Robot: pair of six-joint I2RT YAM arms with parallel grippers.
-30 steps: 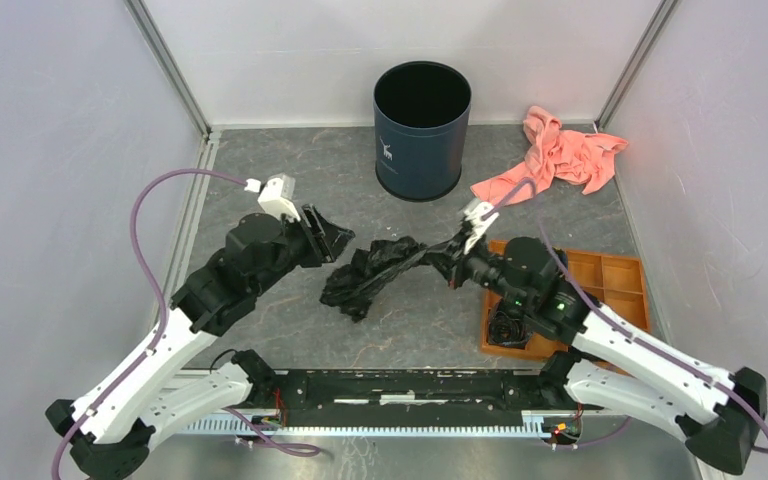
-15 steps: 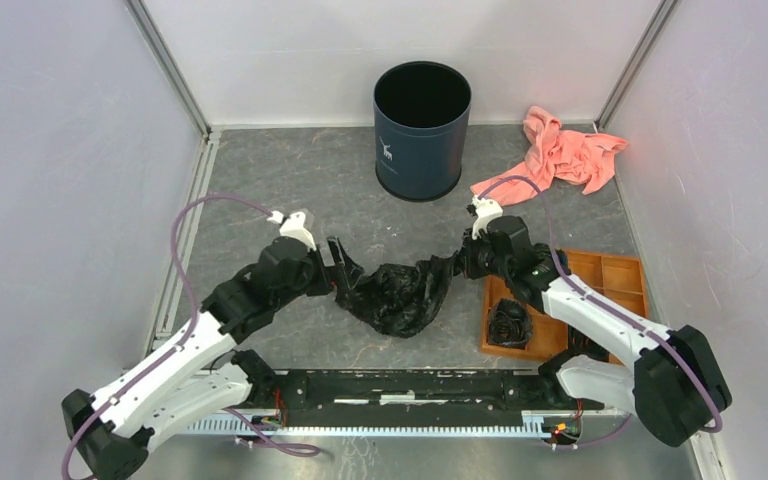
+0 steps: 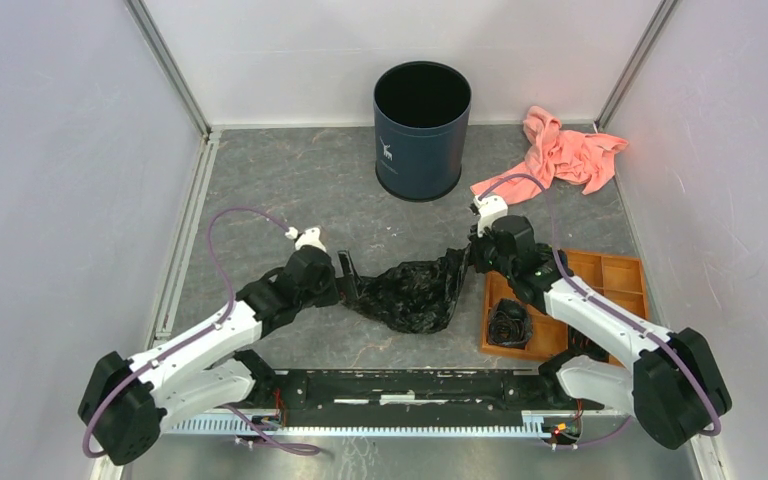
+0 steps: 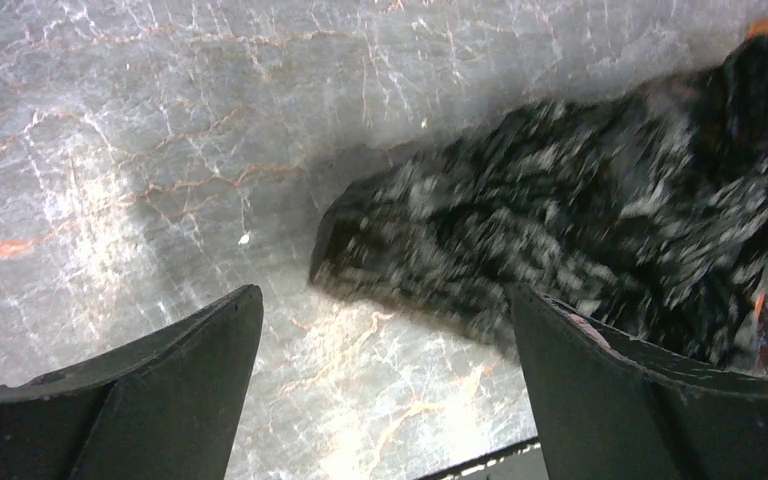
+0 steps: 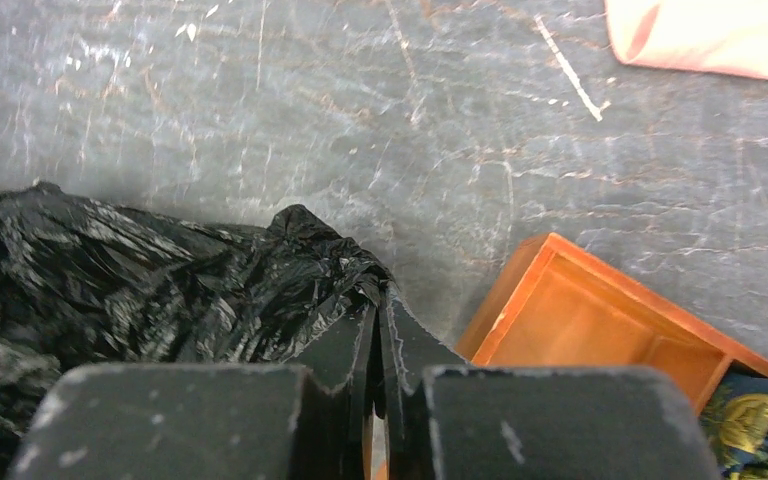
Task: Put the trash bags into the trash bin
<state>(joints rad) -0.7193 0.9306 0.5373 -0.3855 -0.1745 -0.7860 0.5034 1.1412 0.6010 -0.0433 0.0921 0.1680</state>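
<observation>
My left gripper lowers with open fingers onto the bag's loose end [image 3: 357, 300] [image 4: 360, 240] next and closes there, because my right gripper already pinches the opposite end of the bag.
The black trash bag [image 3: 415, 290] lies crumpled on the grey table between my two grippers. My right gripper [image 3: 472, 256] is shut on its right end; in the right wrist view the jaws [image 5: 378, 300] pinch a bunched edge of the bag [image 5: 160, 290]. My left gripper [image 3: 346, 284] is open and empty at the bag's left end. In the left wrist view its fingers [image 4: 382, 300] stand wide apart over bare table, with the bag [image 4: 580, 200] just ahead and to the right. The navy trash bin [image 3: 422, 130] stands upright and open at the back centre, apart from both grippers.
An orange compartment tray [image 3: 610, 285] sits right of the bag, beside my right gripper, with a small black spiral roll [image 3: 508, 322] in its near-left compartment. A salmon-pink cloth [image 3: 565, 150] lies at the back right. Walls close in the left, back and right sides.
My left gripper has come nearer and lower, to the bag's left end. The bag has been drawn right and toward the near edge. My right gripper has pulled back slightly, still holding it.
</observation>
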